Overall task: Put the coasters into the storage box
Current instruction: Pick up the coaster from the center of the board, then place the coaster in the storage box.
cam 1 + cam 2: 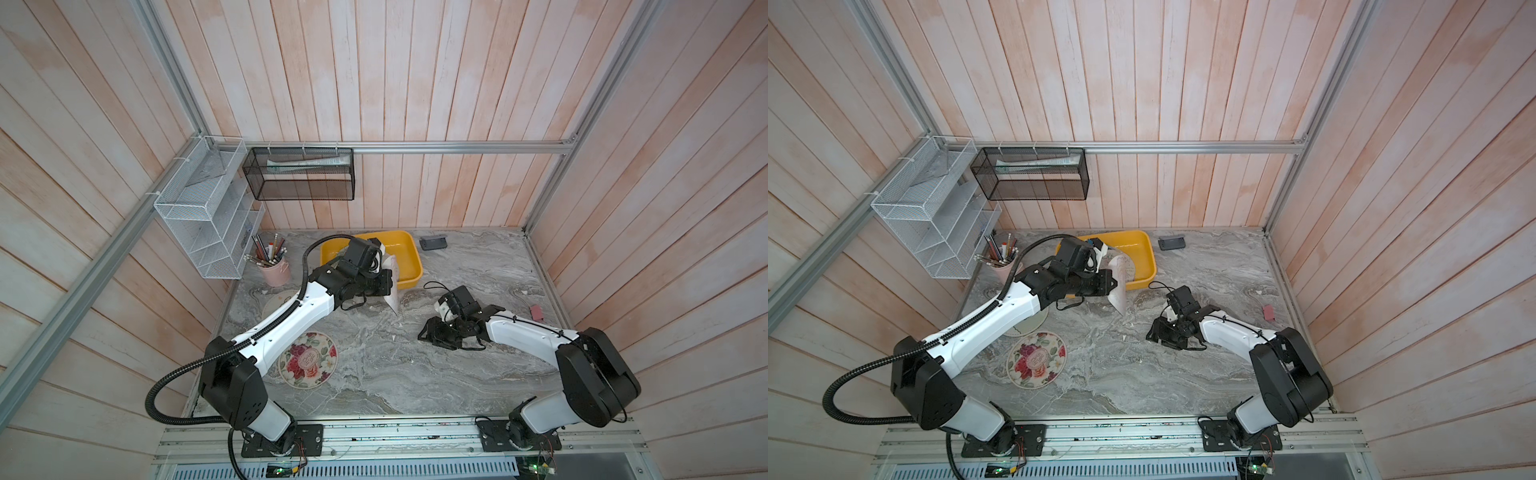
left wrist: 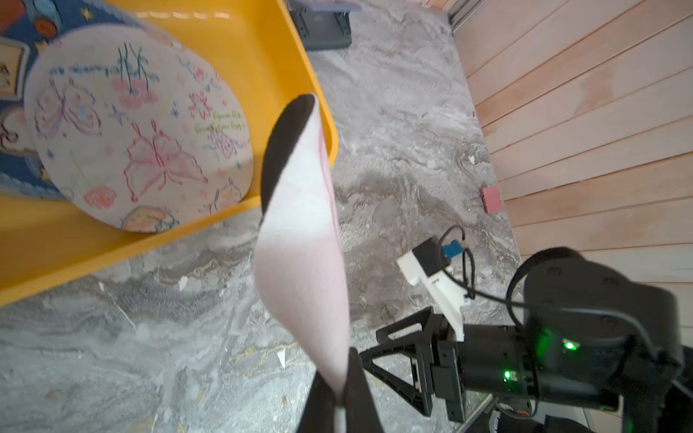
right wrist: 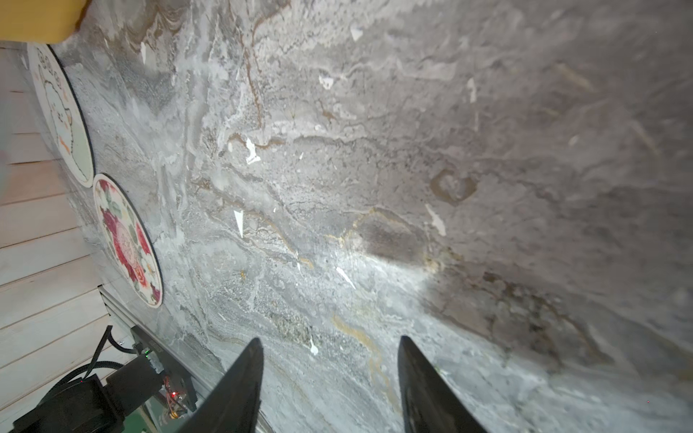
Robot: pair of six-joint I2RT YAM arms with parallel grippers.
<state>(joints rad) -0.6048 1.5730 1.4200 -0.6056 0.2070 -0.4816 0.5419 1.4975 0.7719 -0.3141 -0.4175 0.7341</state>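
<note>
My left gripper should next move outward past the near side of the storage box, lower the pink coaster [image 2: 303, 240] to where the cream butterfly coaster [image 2: 137, 133] is and let go of it.
My left gripper [image 2: 343, 378] is shut on the rim of a pink coaster [image 2: 303, 240], which it holds on edge above the table, beside the near wall of the yellow storage box [image 1: 409, 257]. Inside the box a cream butterfly coaster [image 2: 135, 131] leans on a dark blue coaster [image 2: 22, 37]. A floral coaster [image 1: 307, 359] lies flat on the table at the front left. A cream coaster [image 1: 276, 303] shows partly under the left arm. My right gripper [image 3: 330, 348] hangs open over bare marble at centre right, holding nothing.
A pink cup of pencils [image 1: 275, 270] stands left of the box, below a white wire rack [image 1: 208, 216] and a black mesh basket [image 1: 299, 174] on the walls. A small dark device [image 1: 433, 242] lies to the right of the box. A pink eraser [image 1: 537, 311] lies near the right wall.
</note>
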